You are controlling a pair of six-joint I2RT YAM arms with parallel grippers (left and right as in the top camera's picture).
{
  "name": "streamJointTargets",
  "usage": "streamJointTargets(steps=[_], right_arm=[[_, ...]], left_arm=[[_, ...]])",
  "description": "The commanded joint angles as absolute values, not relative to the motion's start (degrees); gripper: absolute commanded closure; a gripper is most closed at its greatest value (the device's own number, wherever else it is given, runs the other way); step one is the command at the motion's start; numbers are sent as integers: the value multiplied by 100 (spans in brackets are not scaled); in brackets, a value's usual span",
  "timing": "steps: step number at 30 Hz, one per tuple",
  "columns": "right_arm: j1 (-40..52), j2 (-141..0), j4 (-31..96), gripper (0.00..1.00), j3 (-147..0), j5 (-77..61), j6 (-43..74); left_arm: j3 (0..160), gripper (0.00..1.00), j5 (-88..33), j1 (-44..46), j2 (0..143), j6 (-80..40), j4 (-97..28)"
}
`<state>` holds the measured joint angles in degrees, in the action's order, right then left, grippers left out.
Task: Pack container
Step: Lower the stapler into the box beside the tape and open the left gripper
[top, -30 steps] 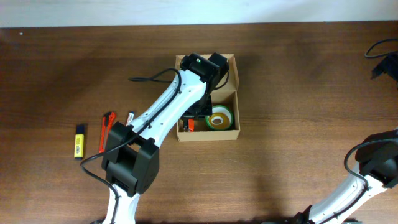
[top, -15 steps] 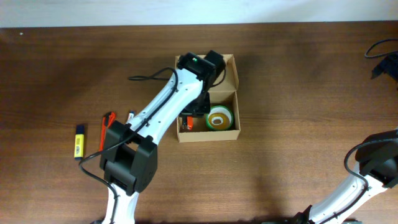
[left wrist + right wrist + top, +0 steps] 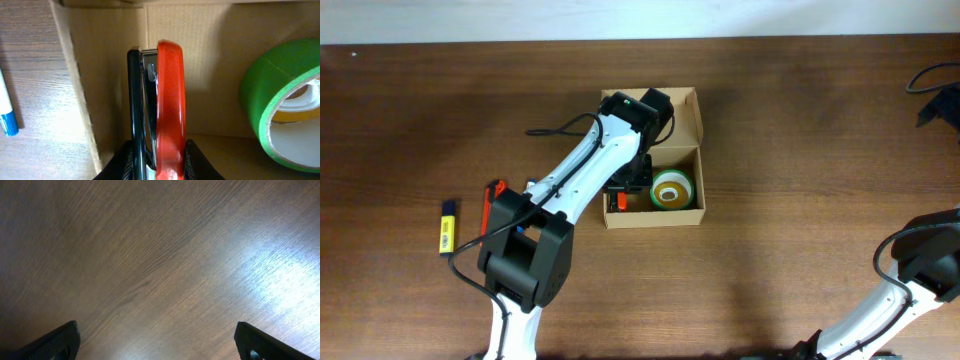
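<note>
I next need my left gripper to lower the stapler toward the container's bare bottom beside the green tape roll [image 3: 672, 190] and let go there, since that part is still empty.
The container [image 3: 701, 175] is a tan cardboard box with its flap lid open, at the table's middle; its floor also shows in the left wrist view [image 3: 210, 60]. A green tape roll [image 3: 672, 190] lies in its right half, also in the left wrist view [image 3: 285, 110]. My left gripper [image 3: 159, 160] is inside the box at its left wall, shut on a red and black stapler [image 3: 167, 100], which stands on edge. In the overhead view the stapler [image 3: 617, 203] peeks out under the left arm. My right gripper [image 3: 157, 340] is open and empty over bare table.
Left of the box lie a yellow highlighter [image 3: 446, 227], an orange cutter [image 3: 490, 205] and a blue-capped pen [image 3: 6, 110]. A black cable [image 3: 935, 85] sits at the far right edge. The right arm [image 3: 930, 260] stays at the right front corner.
My left arm has shifted slightly left inside the box, carrying the stapler toward the left wall. More of the green tape roll is uncovered. The right arm has not moved.
</note>
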<state>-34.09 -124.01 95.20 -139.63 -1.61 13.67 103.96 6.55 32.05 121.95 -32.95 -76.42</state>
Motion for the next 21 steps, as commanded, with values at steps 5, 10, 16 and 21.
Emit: streamJointTargets(steps=[5,10,16,21], right_arm=[[-3415,-12241,9518,1,-13948,-128,1376],[-3415,-12241,9518,1,-13948,-128,1374],[-3415,-12241,9518,1,-13948,-128,1376],[-3415,-12241,9518,1,-13948,-128,1374]], left_arm=[[10322,98,478,3197,12193,-3114,-7419],[10110,98,469,3197,12193,-3114,-7260],[10053,98,469,3181,12193,-3009,-7148],[10053,98,469,3181,12193,-3009,-7118]])
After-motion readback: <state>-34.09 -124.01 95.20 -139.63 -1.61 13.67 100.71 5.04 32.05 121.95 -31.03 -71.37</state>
